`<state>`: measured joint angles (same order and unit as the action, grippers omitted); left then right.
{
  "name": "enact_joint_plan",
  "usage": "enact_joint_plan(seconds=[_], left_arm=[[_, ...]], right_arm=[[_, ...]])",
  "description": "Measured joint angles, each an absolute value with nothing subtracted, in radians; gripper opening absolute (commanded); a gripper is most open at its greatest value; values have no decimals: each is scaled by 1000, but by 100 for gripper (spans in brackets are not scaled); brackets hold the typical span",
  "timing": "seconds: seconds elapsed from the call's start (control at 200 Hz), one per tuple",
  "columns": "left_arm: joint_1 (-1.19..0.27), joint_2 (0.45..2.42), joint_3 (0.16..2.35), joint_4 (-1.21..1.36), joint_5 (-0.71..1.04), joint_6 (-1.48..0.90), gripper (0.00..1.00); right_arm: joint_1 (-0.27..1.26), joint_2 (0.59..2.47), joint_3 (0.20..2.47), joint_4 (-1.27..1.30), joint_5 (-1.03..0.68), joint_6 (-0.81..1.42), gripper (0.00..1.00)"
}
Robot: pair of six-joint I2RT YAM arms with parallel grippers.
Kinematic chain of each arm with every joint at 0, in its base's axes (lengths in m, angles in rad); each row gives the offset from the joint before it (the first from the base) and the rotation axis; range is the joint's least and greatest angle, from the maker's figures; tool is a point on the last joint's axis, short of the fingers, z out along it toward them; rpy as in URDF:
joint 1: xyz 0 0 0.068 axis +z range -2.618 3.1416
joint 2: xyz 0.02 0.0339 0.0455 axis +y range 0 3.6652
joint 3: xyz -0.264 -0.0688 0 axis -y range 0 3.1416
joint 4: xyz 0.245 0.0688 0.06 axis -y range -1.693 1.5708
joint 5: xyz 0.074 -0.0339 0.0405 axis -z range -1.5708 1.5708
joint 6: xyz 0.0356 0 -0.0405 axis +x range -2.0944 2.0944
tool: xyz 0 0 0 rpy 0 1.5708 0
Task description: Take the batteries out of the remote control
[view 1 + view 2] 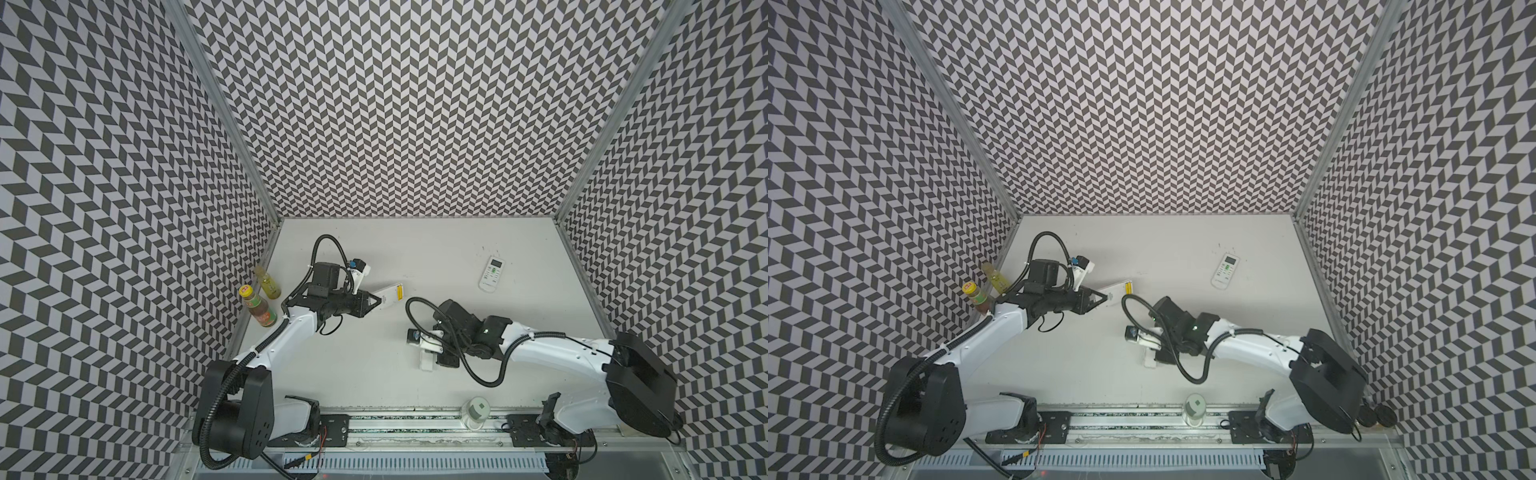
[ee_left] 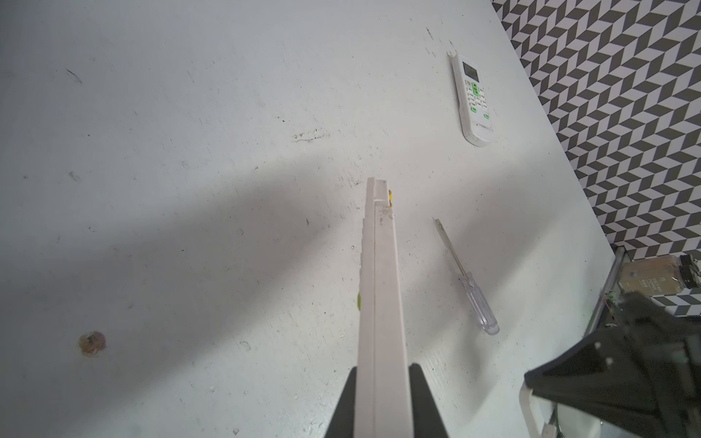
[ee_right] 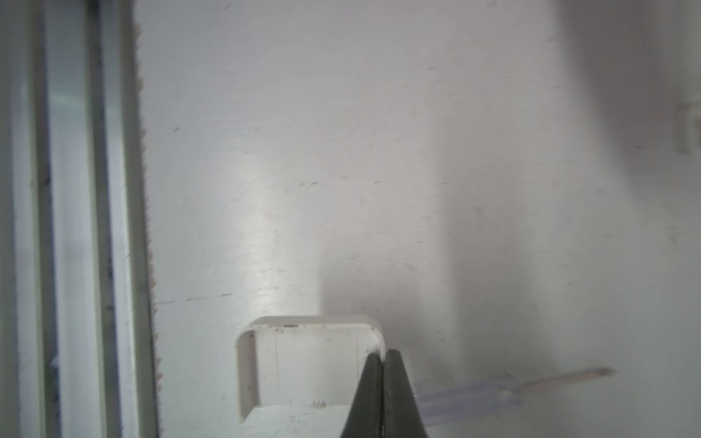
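Observation:
The bare tabletop point(image 1: 398, 321) point(image 2: 421, 292) beside the screwdriver is below my gripper, so next my left gripper will go down toward the screwdriver, turn the edge-on remote flat and release it.
My left gripper point(image 1: 376, 302) point(image 2: 383, 369) is shut on one end of a long white remote control point(image 1: 390, 295) point(image 2: 381, 288), held on its edge above the table. At the remote's far end the compartment is uncovered and yellow batteries point(image 1: 400, 292) point(image 1: 1128, 287) point(image 2: 390, 197) show in it. My right gripper point(image 1: 436, 360) point(image 3: 383, 352) is low over the table's middle, shut on the thin side wall of a small white battery cover point(image 1: 425, 360) point(image 3: 311, 364). The cover's hollow side faces the right wrist camera.
A second white remote point(image 1: 491, 274) point(image 2: 474, 98) lies face up at the back right. In the left wrist view a screwdriver point(image 2: 462, 277) with a clear handle lies beside the held remote. Two bottles point(image 1: 259, 307) stand by the left wall, a jar point(image 1: 476, 411) at the front edge.

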<state>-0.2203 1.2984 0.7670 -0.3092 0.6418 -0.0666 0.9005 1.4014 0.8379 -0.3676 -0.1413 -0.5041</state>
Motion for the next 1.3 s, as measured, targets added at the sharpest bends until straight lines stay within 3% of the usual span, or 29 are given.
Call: enact_joint_plan(seconds=[0.295,0.456,0.741,1.297], left_arm=[[-284,1325,767,-297,680,-111,0],[-308,1382,767,-286,710,-150,0],[-320,1464,767,-276,736,-218,1],[-323,1574,800,-278,812,-221,8]], right_arm=[[642,1296,844,-278,20,-191,0],[582,1278,807,-262,83,-57,0],[369,1359,796,-345,64,141,0],[271,1481,783,-411,133,222,4]])
